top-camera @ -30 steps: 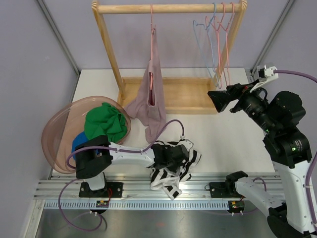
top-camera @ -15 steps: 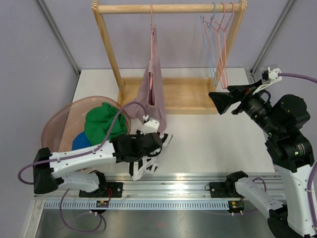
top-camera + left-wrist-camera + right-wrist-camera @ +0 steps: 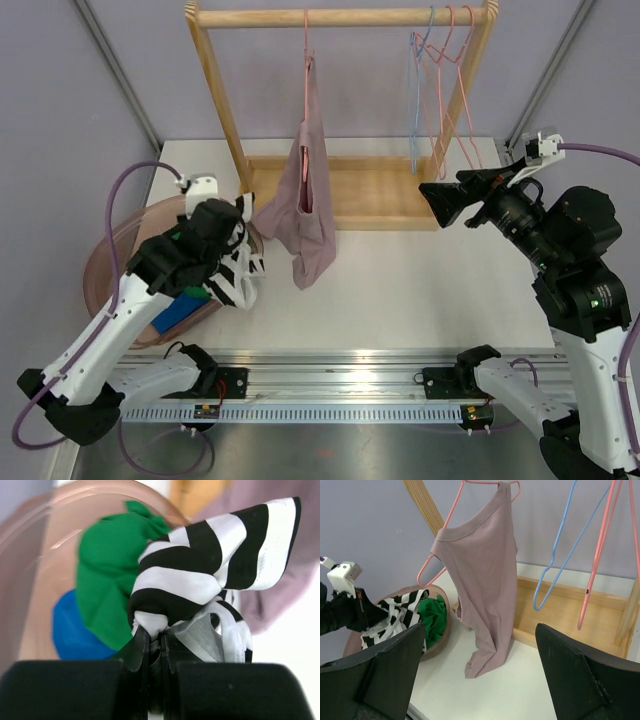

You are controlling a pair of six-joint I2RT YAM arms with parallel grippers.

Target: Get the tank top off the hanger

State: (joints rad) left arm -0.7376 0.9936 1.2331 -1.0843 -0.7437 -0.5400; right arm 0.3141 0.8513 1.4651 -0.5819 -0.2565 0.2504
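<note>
The left gripper shifts the striped garment (image 3: pixel 200 570) away from the tank top next, farther over the basin, then opens, since the garment overhangs the basin's rim.
The mauve tank top (image 3: pixel 305 205) hangs from a pink hanger (image 3: pixel 306 40) on the wooden rack's rail, its hem touching the table. In the right wrist view the tank top (image 3: pixel 485 575) is still on its hanger (image 3: pixel 447 519), straight ahead of my open right gripper (image 3: pixel 480 630), which holds nothing. From above, the right gripper (image 3: pixel 435 205) hovers to the right of the garment, well apart from it. My left gripper (image 3: pixel 232 262) is shut on a black-and-white striped garment (image 3: pixel 200 570), held over the pink basin (image 3: pixel 110 250).
The basin (image 3: pixel 30 545) holds a green garment (image 3: pixel 105 565) and a blue one (image 3: pixel 180 310). Several empty blue and pink hangers (image 3: pixel 440 80) dangle at the rack's right end. The rack's wooden base tray (image 3: pixel 370 190) sits behind the tank top.
My left arm lifted the striped garment off the table's front and swung it left over the basin. The empty hangers have swayed. The right arm has barely moved.
</note>
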